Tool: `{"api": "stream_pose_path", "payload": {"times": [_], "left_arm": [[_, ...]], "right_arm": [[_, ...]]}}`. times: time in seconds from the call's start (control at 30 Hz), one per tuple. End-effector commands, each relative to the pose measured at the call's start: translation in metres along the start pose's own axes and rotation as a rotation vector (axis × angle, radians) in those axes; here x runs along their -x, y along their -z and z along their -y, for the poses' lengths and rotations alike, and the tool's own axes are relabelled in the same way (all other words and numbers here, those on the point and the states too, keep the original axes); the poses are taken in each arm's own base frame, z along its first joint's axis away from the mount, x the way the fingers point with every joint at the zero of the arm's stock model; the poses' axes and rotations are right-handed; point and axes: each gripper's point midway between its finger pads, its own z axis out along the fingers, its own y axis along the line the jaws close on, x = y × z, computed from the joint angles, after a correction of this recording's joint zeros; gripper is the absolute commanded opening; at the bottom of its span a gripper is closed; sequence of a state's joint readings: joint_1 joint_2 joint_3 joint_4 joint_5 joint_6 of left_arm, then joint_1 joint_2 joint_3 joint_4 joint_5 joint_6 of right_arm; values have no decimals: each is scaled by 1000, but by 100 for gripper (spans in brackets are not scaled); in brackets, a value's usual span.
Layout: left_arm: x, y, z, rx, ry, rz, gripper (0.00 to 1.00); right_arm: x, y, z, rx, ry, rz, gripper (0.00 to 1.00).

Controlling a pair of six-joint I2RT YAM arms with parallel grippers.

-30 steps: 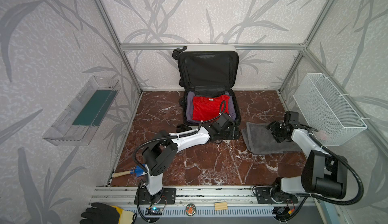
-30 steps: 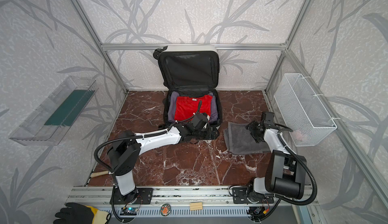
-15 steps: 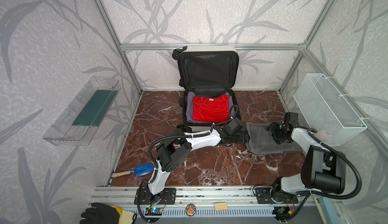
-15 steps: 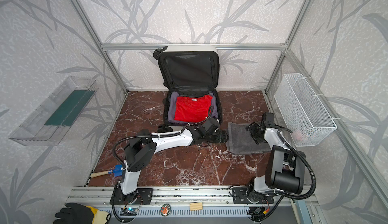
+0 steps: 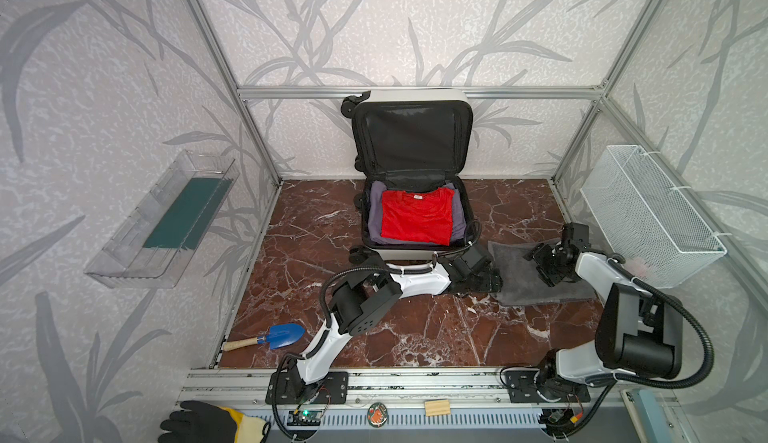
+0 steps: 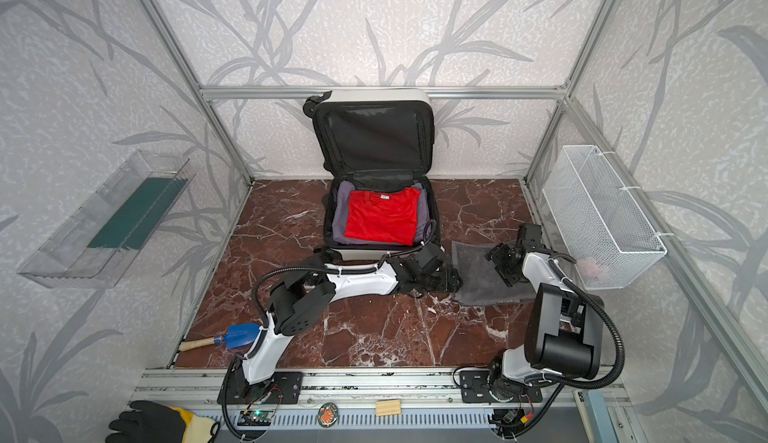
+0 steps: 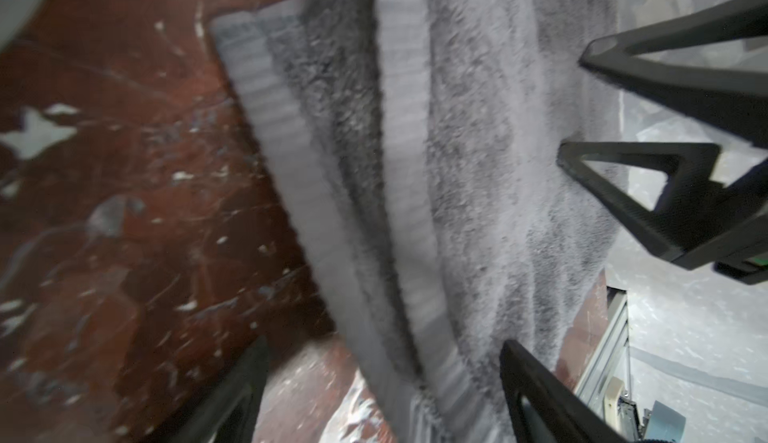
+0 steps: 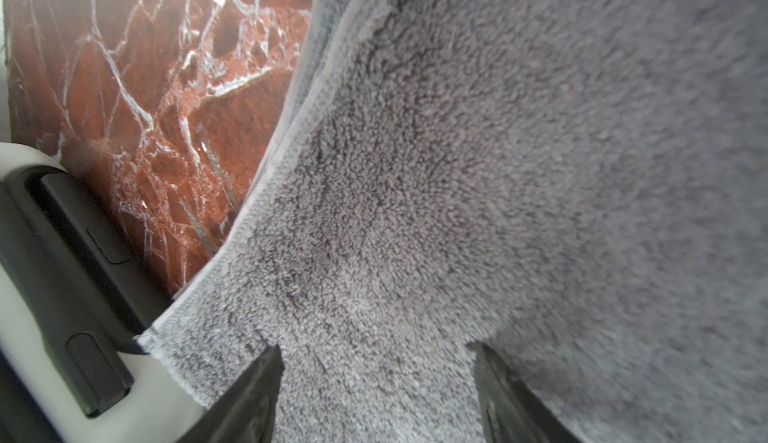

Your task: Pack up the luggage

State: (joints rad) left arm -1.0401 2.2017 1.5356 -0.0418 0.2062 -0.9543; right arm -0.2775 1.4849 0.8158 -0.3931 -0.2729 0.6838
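Observation:
My left gripper will next push farther onto the towel's banded edge (image 5: pixel 500 284) (image 7: pixel 436 375), toward my right gripper, and then close.
The luggage (image 5: pixel 411 142) (image 6: pixel 374 137) lies open at the back, lid against the wall, with a red shirt (image 5: pixel 415 220) (image 6: pixel 382 220) flat on a purple garment inside. A folded grey towel (image 5: pixel 519 289) (image 6: pixel 482 289) lies on the floor to its right. My left gripper (image 5: pixel 496 281) (image 6: pixel 455 283) (image 7: pixel 384 343) is open, its jaws either side of the towel's (image 7: pixel 478 150) left edge. My right gripper (image 5: pixel 538 262) (image 6: pixel 498 266) (image 8: pixel 376 347) is open, fingertips down on the towel's (image 8: pixel 498 171) pile near its far part. The luggage's white shell (image 8: pixel 145 387) shows beside the towel's corner.
A blue trowel (image 5: pixel 278 335) lies at the front left of the marble floor. A white wire basket (image 5: pixel 648 212) hangs on the right wall, a clear tray (image 5: pixel 166 220) on the left wall. A glove (image 5: pixel 208 424) and a wooden block (image 5: pixel 436 407) sit by the front rail.
My left arm has swung right, from the luggage's front right corner to the towel's left edge. The right gripper has barely moved.

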Motion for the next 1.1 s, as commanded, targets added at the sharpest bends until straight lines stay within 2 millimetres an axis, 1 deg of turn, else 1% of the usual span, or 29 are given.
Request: {"api": "stream_pose_path", "payload": {"times": [0.0,0.2,0.27,0.3,0.37,0.43,0.47,0.5,0.53,0.6,0.73,0.83,0.93,1.07], "left_arm": [[-4,-14,8,-37,21,4,89],[-11,-34,18,-96,46,-4,89],[-13,-40,20,-113,49,-8,86],[-14,-42,22,-120,47,-6,83],[-14,-45,22,-125,43,-2,70],[-15,-45,21,-117,33,3,54],[-14,-44,21,-119,29,6,42],[-14,-43,20,-119,24,10,31],[-15,-42,20,-117,18,14,23],[-13,-36,16,-104,7,26,1],[-13,-18,11,-91,-6,39,0],[-21,-3,1,-65,-1,26,0],[-31,13,-13,-41,6,18,0],[-46,33,-38,2,30,15,0]], "right_arm": [[-5,-4,6,-5,1,-25,73],[-7,-6,5,-2,3,-33,72],[-7,-6,5,1,3,-35,72],[-7,-7,5,0,2,-37,72],[-7,-7,5,3,0,-39,72],[-8,-7,4,11,-1,-42,72],[-9,-7,3,15,-3,-46,72],[-9,-6,1,24,-1,-46,72],[-9,-5,0,30,0,-48,72],[-9,-1,-5,51,10,-49,72],[-10,11,-17,97,27,-39,71],[-10,22,-26,122,48,-26,72],[-12,31,-38,143,75,-13,72],[-14,41,-50,144,129,4,72]]}}
